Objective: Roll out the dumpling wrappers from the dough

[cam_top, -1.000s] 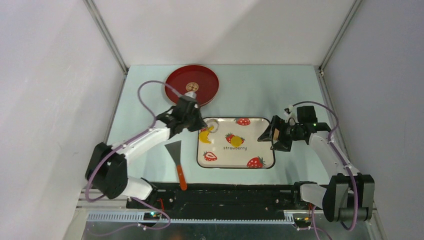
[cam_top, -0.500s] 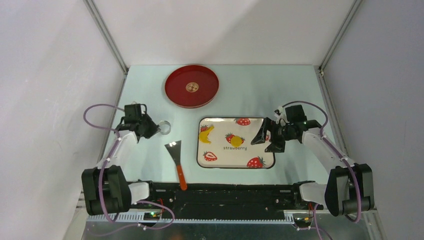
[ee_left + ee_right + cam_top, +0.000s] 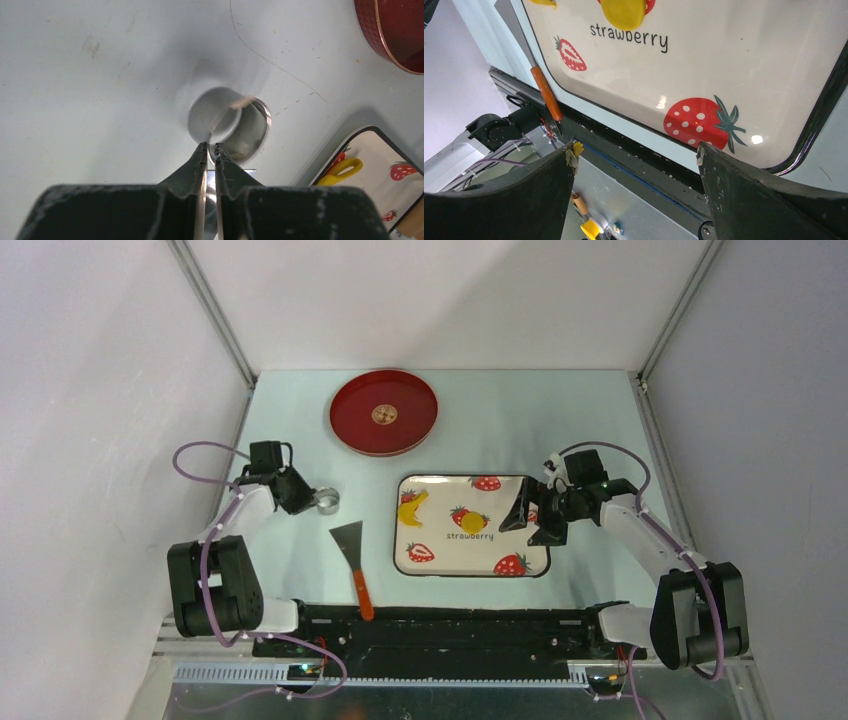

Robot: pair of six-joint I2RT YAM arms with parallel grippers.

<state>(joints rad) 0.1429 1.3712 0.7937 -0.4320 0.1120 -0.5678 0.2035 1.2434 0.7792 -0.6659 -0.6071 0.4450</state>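
My right gripper will swing its empty fingers outward and down onto the red plate's tray-side rim, to the gripper's left in the top view.
One small round yellow dumpling wrapper (image 3: 473, 522) (image 3: 624, 12) lies in the middle of the strawberry tray (image 3: 520, 540) (image 3: 724, 65). A banana-shaped scrap of yellow dough (image 3: 412, 506) (image 3: 342, 170) lies in the tray's far left corner. My left gripper (image 3: 308, 502) (image 3: 210, 146) is on the table left of the tray, its jaws pinched on the wall of a metal ring cutter (image 3: 326, 502) (image 3: 227, 122) that rests on the table. My right gripper (image 3: 528, 520) (image 3: 636, 152) hangs wide open over the tray's right side with nothing between its fingers.
A red plate (image 3: 384, 412) (image 3: 400, 35) sits at the back of the table. A scraper with an orange handle (image 3: 355, 565) (image 3: 546, 95) lies between the ring cutter and the tray. White walls close in both sides.
My left arm has carried the ring cutter from the tray's far left corner out to the table on the left and lowered it there. My right gripper has shifted slightly left.
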